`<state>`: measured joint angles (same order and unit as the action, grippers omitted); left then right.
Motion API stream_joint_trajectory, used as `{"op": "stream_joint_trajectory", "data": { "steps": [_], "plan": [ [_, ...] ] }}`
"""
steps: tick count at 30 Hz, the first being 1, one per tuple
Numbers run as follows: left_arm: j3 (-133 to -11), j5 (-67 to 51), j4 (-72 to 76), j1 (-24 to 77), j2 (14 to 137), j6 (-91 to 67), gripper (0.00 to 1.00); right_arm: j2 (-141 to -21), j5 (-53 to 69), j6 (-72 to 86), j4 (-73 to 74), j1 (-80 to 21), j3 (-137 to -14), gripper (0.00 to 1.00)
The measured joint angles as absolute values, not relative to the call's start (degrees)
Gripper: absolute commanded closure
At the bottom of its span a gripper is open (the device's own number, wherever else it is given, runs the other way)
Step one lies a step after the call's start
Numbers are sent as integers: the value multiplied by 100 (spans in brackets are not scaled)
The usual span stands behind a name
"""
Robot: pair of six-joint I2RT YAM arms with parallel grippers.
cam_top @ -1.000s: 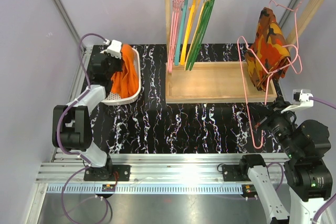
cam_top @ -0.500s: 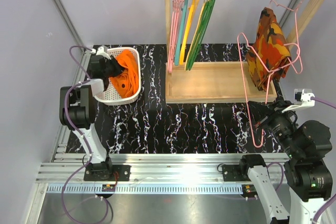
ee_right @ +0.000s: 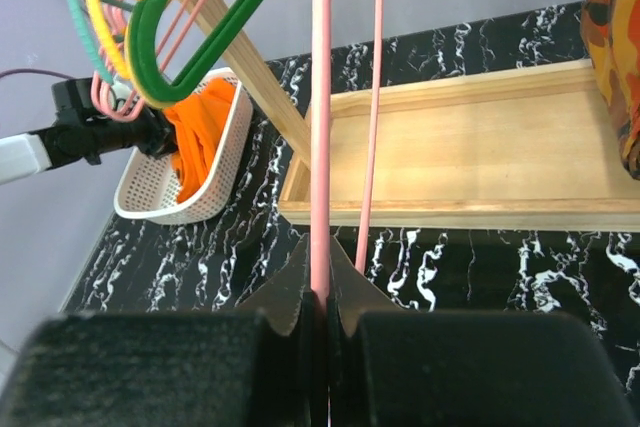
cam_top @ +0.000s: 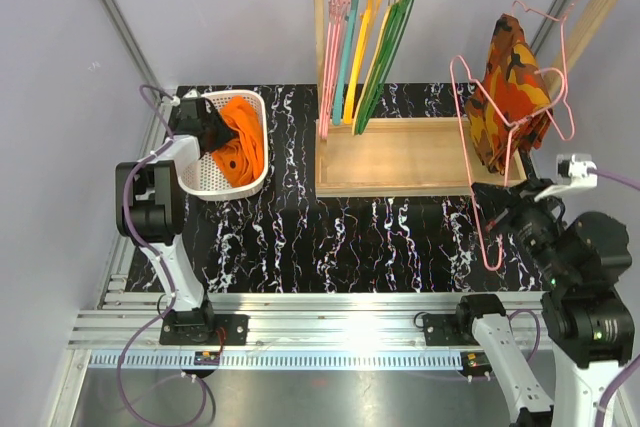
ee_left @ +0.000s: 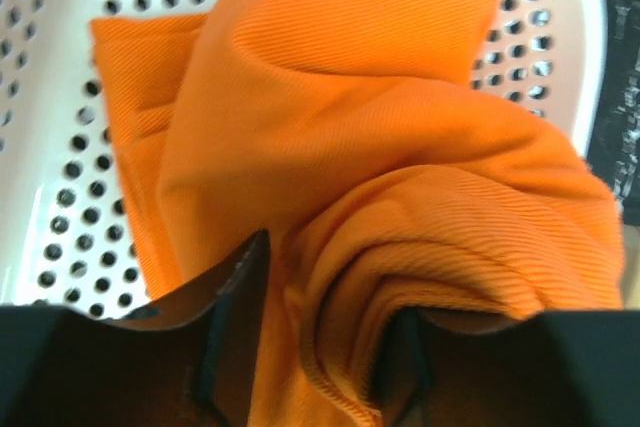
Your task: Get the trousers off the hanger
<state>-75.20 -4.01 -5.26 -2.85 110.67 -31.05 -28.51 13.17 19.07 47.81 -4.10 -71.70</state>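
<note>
The trousers lie in the basket, so the robot's right gripper will next carry the pink hanger (cam_top: 470,147) outward to the open part of the bar beside the camouflage garment and let go of it.
The bright orange trousers (cam_top: 240,142) lie crumpled in the white perforated basket (cam_top: 258,172) at the far left. My left gripper (cam_top: 205,132) is down in the basket at its left side. In the left wrist view the jaws of this gripper (ee_left: 320,337) stand apart, with a fold of the trousers (ee_left: 350,97) between them. My right gripper (cam_top: 505,225) is shut on the thin pink wire hanger (cam_top: 470,147) and holds it bare and upright at the right. The right wrist view shows the hanger wire (ee_right: 320,147) pinched in this gripper (ee_right: 320,297).
A wooden rack with a tray base (cam_top: 400,162) stands at the back. Several thick coloured hangers (cam_top: 365,37) hang on its rail. A red-orange camouflage garment (cam_top: 515,87) hangs on another pink hanger at the right end, close to the held hanger.
My left gripper has come down with the trousers into the basket and shifted to its far left side. The trousers now rest in the basket. My right gripper has lifted the hanger slightly.
</note>
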Motion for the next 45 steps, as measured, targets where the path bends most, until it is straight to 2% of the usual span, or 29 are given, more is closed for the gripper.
{"op": "stream_joint_trajectory", "data": {
  "steps": [4, 5, 9, 20, 25, 30, 35, 36, 37, 45],
  "plan": [
    [-7282, -207, -552, -290, 10908, -3218, 39, -3682, 1219, 1632, 4781, -410, -7638, 100],
    [-7199, -165, -565, -296, 10820, -3247, 31, -3911, 1162, 1557, 4755, -410, -7736, 100],
    [-7067, -73, -908, -311, 10436, -3286, 22, -4519, 1149, 1393, 4692, -410, -7933, 100],
    [-7061, -478, -1559, -351, 9017, -3273, 24, -5612, 1149, 1315, 4414, -410, -8602, 100],
    [-6884, -1149, -1245, -351, 8517, -3312, 32, -6114, 980, 1153, 4276, -412, -9139, 100],
    [-6333, -1653, -860, -349, 8152, -3492, 33, -6571, 797, 958, 3918, -410, -9522, 100],
    [-6099, -1599, -1109, -349, 7347, -3461, 22, -7089, 646, 762, 3728, -410, -9876, 100],
    [-6099, -1516, -1184, -349, 7087, -3430, 9, -7220, 617, 716, 3701, -410, -9959, 100],
    [-6099, -1406, -1264, -349, 6775, -3361, 1, -7332, 565, 666, 3669, -410, -10014, 100],
    [-6237, -523, -2080, -292, 4639, -2554, 1, -7948, 410, 401, 3524, -410, -9977, 100]
  ]
}}
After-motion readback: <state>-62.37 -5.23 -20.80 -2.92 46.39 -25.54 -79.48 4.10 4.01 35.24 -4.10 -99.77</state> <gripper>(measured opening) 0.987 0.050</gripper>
